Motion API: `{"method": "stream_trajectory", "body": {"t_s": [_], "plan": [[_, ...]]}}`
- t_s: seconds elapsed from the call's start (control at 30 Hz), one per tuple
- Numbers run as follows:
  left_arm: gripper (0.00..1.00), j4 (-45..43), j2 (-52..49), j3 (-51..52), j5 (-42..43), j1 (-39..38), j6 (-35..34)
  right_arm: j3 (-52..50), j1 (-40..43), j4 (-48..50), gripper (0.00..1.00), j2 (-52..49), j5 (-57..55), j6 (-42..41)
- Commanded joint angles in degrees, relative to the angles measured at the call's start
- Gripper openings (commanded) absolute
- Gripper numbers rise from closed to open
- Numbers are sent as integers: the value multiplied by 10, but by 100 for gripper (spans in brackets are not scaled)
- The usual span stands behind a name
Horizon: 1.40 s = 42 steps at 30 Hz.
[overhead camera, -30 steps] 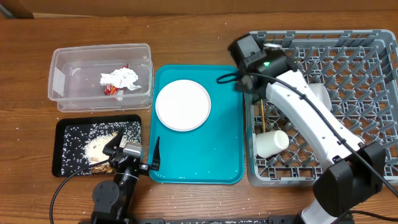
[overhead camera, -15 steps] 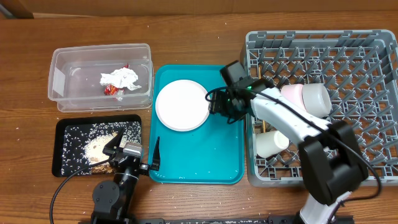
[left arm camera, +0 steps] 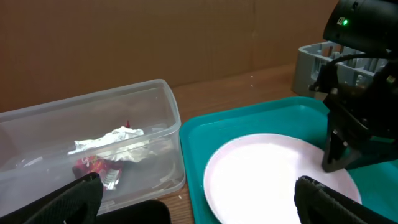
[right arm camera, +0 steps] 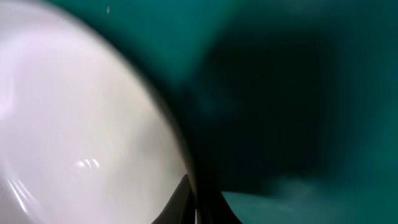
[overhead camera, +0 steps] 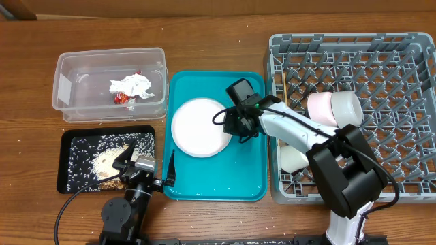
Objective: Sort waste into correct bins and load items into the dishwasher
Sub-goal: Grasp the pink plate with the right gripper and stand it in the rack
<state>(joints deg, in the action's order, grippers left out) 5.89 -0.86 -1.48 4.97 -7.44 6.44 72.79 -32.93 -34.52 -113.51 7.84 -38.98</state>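
Next, my right gripper lifts, turns the plate (overhead camera: 196,126) upright, lowers it into the rack's wires past the pale bowl and releases it, since the pegs stand empty.
The round pale plate (overhead camera: 196,126) lies on the teal tray (overhead camera: 238,173). My right gripper (overhead camera: 233,125) is shut on the plate's right rim; in the right wrist view its dark fingertips (right arm camera: 186,198) meet at the edge of the plate (right arm camera: 74,124). The clear tub (overhead camera: 75,88) holds the crumpled napkin (overhead camera: 131,85) and the red wrapper (overhead camera: 122,99). Rice grains (overhead camera: 109,162) fill the black tray (overhead camera: 75,144). The grey dish rack (overhead camera: 395,61) holds the pale bowl (overhead camera: 332,107) and the white cup (overhead camera: 293,158), partly under my arm. My left gripper (overhead camera: 146,169) stands open near the tray's front left corner. The chopsticks are partly hidden under my arm at the rack's left side.
The teal tray's right half (right arm camera: 311,62) is bare beside the plate. In the left wrist view the tub (left arm camera: 93,137) stands left of the plate (left arm camera: 273,174), and my right arm (left arm camera: 354,124) rises over the plate's right side. Brown table surrounds everything.
My right arm swung from the dish rack leftwards and down to the plate's right rim, and its jaws went from open to shut there. The left arm has not moved.
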Motion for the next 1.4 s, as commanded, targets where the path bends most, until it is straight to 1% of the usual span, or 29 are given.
{"method": "stream_trajectory", "body": {"t_s": [0.0, 0.1, 0.17, 0.23, 0.33, 0.4, 0.53, 0.6, 0.63, 0.73, 0.87, 1.0, 1.13, 1.2, 1.37], "plan": [[100, -2, 6, 3, 6, 3, 9, 31, 15, -22, 4, 26, -25, 15], [100, -2, 6, 3, 6, 3, 9, 52, 25, -55, 4, 80, -41, 30], [100, -2, 6, 3, 6, 3, 9, 63, 33, -82, 4, 124, -75, 30], [100, -2, 6, 3, 6, 3, 9, 67, 42, -109, 4, 173, -136, 30], [100, -2, 6, 3, 6, 3, 9, 67, 60, -163, 4, 254, -302, 30], [100, -2, 6, 3, 6, 3, 9, 67, 74, -204, 4, 295, -440, 29], [100, -2, 6, 3, 6, 3, 9, 67, 102, -272, 4, 337, -675, 30], [100, -2, 6, 3, 6, 3, 9, 67, 122, -306, 4, 339, -765, 30], [100, -2, 6, 3, 6, 3, 9, 66, 132, -316, 4, 338, -790, 30], [100, -2, 6, 3, 6, 3, 9, 54, 171, -317, 4, 331, -820, 30], [100, -2, 6, 3, 6, 3, 9, 41, 230, -315, 4, 294, -850, 34], [100, -2, 6, 3, 6, 3, 9, 41, 275, -278, 4, 230, -850, 86], [100, -2, 6, 3, 6, 3, 9, 41, 296, -250, 4, 170, -883, 136], [100, -2, 6, 3, 6, 3, 9, 41, 297, -243, 4, 150, -897, 140], [100, -2, 6, 3, 6, 3, 9, 41, 292, -245, 4, 125, -888, 140]]}}
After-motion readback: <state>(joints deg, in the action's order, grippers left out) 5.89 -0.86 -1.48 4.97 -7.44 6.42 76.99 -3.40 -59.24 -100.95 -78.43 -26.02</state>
